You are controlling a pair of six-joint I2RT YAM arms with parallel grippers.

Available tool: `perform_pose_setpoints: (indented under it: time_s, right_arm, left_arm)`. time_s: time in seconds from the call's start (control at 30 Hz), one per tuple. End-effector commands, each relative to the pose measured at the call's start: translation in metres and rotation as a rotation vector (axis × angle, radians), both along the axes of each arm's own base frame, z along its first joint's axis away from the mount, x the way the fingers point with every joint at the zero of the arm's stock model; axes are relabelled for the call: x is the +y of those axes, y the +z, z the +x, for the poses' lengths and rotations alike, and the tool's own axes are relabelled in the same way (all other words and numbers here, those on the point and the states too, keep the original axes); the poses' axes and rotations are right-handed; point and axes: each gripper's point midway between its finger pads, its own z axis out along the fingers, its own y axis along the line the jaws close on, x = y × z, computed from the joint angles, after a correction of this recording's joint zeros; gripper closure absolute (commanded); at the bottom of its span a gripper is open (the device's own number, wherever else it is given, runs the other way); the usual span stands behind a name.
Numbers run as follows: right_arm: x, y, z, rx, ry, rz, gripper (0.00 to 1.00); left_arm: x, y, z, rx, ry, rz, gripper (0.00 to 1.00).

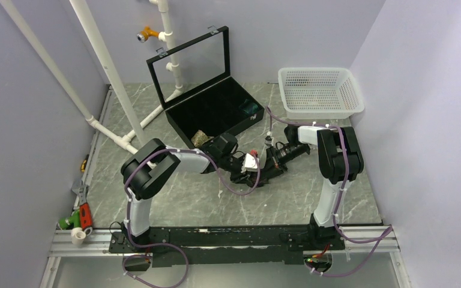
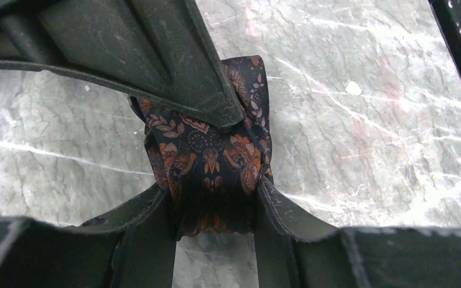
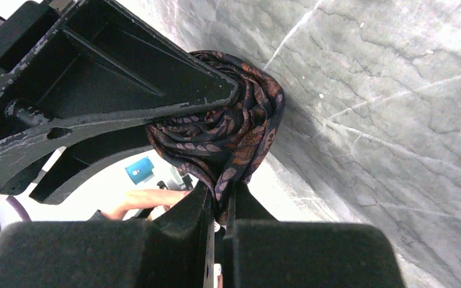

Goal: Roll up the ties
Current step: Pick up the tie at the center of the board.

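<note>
Next I will lift the roll in my right gripper outward over the case, lower it in and release, since the empty space beside the teal tie (image 1: pixel 251 108) lies outward.
The dark brown-maroon tie (image 2: pixel 216 153), wound into a tight roll, hangs just above the marble table (image 2: pixel 366 120). My left gripper (image 2: pixel 216 201) is shut on the roll's sides. My right gripper (image 3: pixel 222 201) is shut on a thin fold at the roll's (image 3: pixel 234 126) edge. In the top view the two grippers meet at the table's centre, left (image 1: pixel 244 171) and right (image 1: pixel 266 170), and hide the roll. A tan speckled tie (image 1: pixel 201 138) lies rolled in the near end of the black case. A teal tie (image 1: pixel 251 108) lies rolled at its far right.
The black case (image 1: pixel 213 114) stands open behind the grippers, its glass lid (image 1: pixel 189 63) upright. A white basket (image 1: pixel 320 90) sits at the back right. White pipes (image 1: pixel 111 72) slant over the left side. Hand tools (image 1: pixel 81 216) lie at the left edge. A person's hand (image 3: pixel 147 199) shows off the table.
</note>
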Motion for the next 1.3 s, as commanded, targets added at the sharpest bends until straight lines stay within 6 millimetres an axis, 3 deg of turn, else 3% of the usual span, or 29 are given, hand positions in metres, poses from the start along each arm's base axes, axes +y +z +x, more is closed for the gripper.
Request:
perform_pose_setpoints:
  time_s: [0.0, 0.1, 0.23, 0.37, 0.43, 0.5, 0.53, 0.77, 1.03, 1.27]
  right_arm:
    - [0.001, 0.005, 0.044, -0.183, -0.012, 0.005, 1.00]
    - [0.001, 0.005, 0.048, -0.191, -0.013, 0.004, 1.00]
    - [0.001, 0.002, 0.050, -0.196, -0.013, -0.012, 1.00]
    - [-0.001, -0.004, 0.048, -0.203, -0.005, -0.039, 0.99]
    - [-0.001, -0.004, 0.047, -0.211, -0.003, -0.043, 1.00]
    - [0.000, 0.000, 0.045, -0.228, 0.013, -0.040, 1.00]
    - [0.001, 0.003, 0.043, -0.244, 0.023, -0.036, 1.00]
    - [-0.002, 0.021, 0.029, -0.345, 0.076, -0.006, 1.00]
    - [-0.008, 0.036, 0.022, -0.440, 0.188, -0.008, 1.00]
    - [-0.021, 0.064, 0.037, -0.616, 0.335, -0.074, 1.00]
  left_arm:
    - [0.007, -0.014, -0.061, 0.144, -0.282, 0.017, 0.67]
    - [0.018, -0.026, -0.072, 0.175, -0.326, 0.060, 0.69]
    - [0.025, -0.028, -0.079, 0.160, -0.371, 0.068, 0.78]
    - [0.024, -0.026, -0.077, 0.119, -0.373, 0.059, 0.75]
    - [0.022, -0.031, -0.073, 0.092, -0.348, 0.096, 0.68]
    - [0.018, -0.028, -0.066, 0.119, -0.289, 0.112, 0.46]
    - [0.015, -0.025, -0.059, 0.121, -0.249, 0.102, 0.39]
    - [0.013, 0.015, -0.005, 0.089, 0.026, -0.014, 0.01]
    - [0.023, 0.073, 0.014, -0.045, 0.130, -0.148, 0.01]
    - [0.053, 0.114, 0.019, -0.037, 0.230, -0.193, 0.01]
